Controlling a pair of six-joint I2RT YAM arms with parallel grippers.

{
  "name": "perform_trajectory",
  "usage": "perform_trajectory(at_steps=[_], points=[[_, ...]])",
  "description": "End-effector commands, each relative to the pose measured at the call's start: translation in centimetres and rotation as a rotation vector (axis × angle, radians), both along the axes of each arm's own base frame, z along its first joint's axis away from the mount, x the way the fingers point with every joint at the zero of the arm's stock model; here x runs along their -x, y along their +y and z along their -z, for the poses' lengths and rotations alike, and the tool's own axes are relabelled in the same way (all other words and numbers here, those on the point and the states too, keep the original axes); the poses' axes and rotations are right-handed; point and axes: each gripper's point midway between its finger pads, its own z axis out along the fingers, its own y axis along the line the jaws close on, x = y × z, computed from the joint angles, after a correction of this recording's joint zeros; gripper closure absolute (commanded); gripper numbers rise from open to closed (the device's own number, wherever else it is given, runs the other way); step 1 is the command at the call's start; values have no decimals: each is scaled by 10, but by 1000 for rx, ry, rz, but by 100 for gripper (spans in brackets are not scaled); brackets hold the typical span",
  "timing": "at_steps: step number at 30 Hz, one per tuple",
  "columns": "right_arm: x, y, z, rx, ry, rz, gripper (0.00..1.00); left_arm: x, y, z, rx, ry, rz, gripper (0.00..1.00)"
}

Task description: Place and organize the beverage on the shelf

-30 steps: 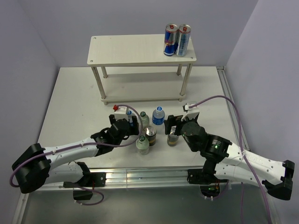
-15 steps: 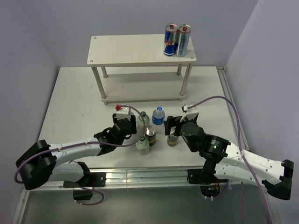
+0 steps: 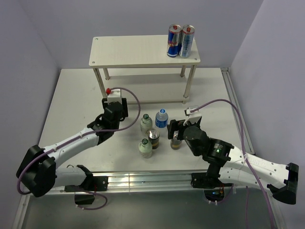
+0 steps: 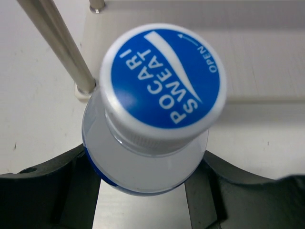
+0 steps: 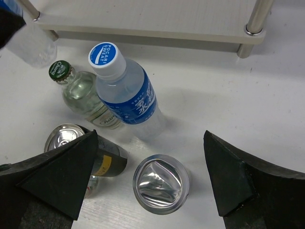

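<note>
My left gripper is going to move outward next, past the shelf's front leg, onto the lower board's end (image 3: 117, 82) (image 4: 107, 32) beside it. It will let go of the bottle there, because that spot is bare.
My left gripper (image 4: 147, 193) is shut on a blue-capped water bottle (image 4: 162, 95) and holds it close to the shelf's front-left leg (image 4: 62, 45). In the top view the gripper (image 3: 116, 113) hides that bottle. My right gripper (image 5: 152, 181) is open, its fingers on either side of a short can (image 5: 161, 183) that stands upright on the table (image 3: 71, 105). Near it stand a second blue-labelled bottle (image 3: 162, 118), two green-capped bottles (image 3: 146, 122) (image 3: 145, 148) and a dark can (image 3: 153, 138). The cream two-tier shelf (image 3: 138, 51) stands at the back.
Two tall blue-and-silver cans (image 3: 180, 41) stand on the right end of the shelf's top board. The lower board (image 3: 143, 98) is bare where it shows. Grey walls close in on the left, back and right. A metal rail (image 3: 143, 179) runs along the near edge.
My left gripper has moved back and to the left, away from the cluster of drinks and towards the shelf's front-left leg, with the water bottle in it. The right gripper has barely moved.
</note>
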Motion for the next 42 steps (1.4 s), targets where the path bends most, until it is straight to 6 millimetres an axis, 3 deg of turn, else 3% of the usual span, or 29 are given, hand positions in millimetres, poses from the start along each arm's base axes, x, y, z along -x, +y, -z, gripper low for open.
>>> perform_trajectory(at_steps=[1, 5, 12, 19, 28, 32, 36, 42], points=[[-3, 4, -8, -23, -23, 0, 2, -44, -9, -95, 139, -253, -19, 100], [-3, 4, -6, -23, -22, 0, 2, -65, -6, -109, 146, -289, -28, 100], [-3, 4, -6, -20, -23, -1, 2, -94, 2, -117, 141, -331, -61, 100], [-4, 5, -2, -12, -19, -1, 2, -125, 20, -110, 145, -346, -106, 100], [-5, 6, 1, 5, -15, 7, 2, -158, 30, -98, 154, -323, -134, 100], [-6, 5, 2, 11, -13, 10, 2, -167, 29, -88, 170, -291, -126, 100], [-6, 5, 1, 7, -16, 14, 2, -169, 26, -83, 188, -284, -121, 88], [-7, 6, 6, 19, -11, 12, 2, -169, 17, -88, 251, -290, -85, 98]])
